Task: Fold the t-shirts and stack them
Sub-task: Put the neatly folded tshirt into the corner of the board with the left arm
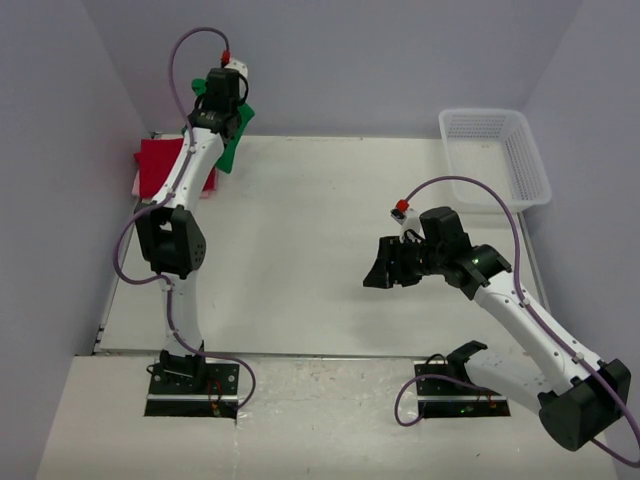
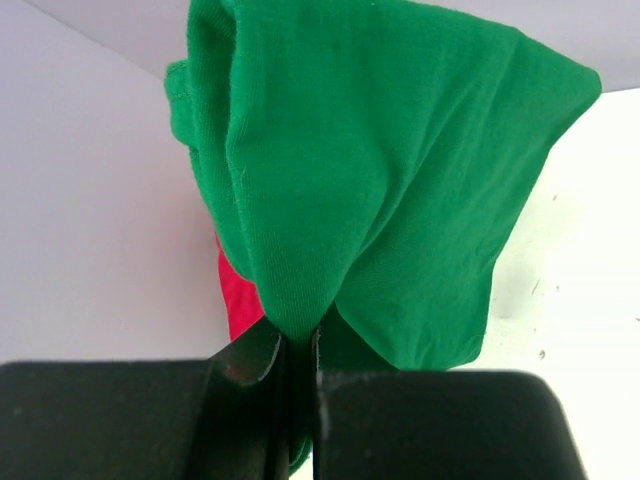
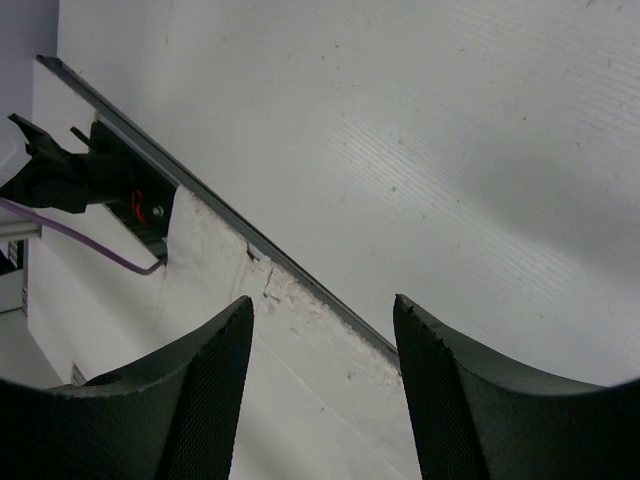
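Note:
The left gripper shifts toward the side and moves down onto the red t-shirt [image 1: 160, 165] [image 2: 238, 298] next, since the green t-shirt hangs partly past the red one's edge.
My left gripper [image 1: 228, 112] is raised at the far left of the table and shut on the bright green t-shirt [image 1: 236, 142], which hangs bunched from its jaws. In the left wrist view the green t-shirt [image 2: 370, 170] fills the frame, pinched between the black fingers [image 2: 250, 365] of my left gripper [image 2: 298, 345]. The folded red t-shirt [image 1: 160, 165] lies flat below it against the left wall, and a strip of it [image 2: 238, 295] shows behind the green cloth. A pale pink edge [image 1: 136, 186] shows under the red one. My right gripper [image 1: 382, 272] is open and empty above the table's middle right [image 3: 322, 320].
A white plastic mesh basket [image 1: 495, 152] stands at the far right corner. Walls close in the table on the left, back and right. The table's metal front edge [image 3: 280, 255] and the left arm's base [image 3: 100, 180] show in the right wrist view.

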Available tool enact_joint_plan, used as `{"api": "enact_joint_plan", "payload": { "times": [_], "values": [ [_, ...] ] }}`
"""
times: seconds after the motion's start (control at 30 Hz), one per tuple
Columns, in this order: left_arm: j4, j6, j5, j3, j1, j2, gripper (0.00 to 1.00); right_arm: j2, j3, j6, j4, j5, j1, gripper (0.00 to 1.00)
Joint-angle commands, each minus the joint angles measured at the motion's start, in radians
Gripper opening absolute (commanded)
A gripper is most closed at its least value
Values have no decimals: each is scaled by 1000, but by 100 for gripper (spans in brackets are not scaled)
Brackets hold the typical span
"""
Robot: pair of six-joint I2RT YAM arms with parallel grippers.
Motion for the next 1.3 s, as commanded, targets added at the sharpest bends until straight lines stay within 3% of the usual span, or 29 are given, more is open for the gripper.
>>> {"api": "enact_joint_plan", "payload": {
  "times": [0.0, 0.9, 1.27],
  "values": [
    [20, 35, -36, 34, 22, -13, 0, 2, 9, -6, 14, -9, 4, 59],
    [90, -23, 82, -22, 183, 117, 0, -8, 13, 24, -44, 32, 4, 60],
    [150, 14, 16, 20, 254, 258, 0, 57, 29, 34, -52, 29, 4, 60]
  ]
}}
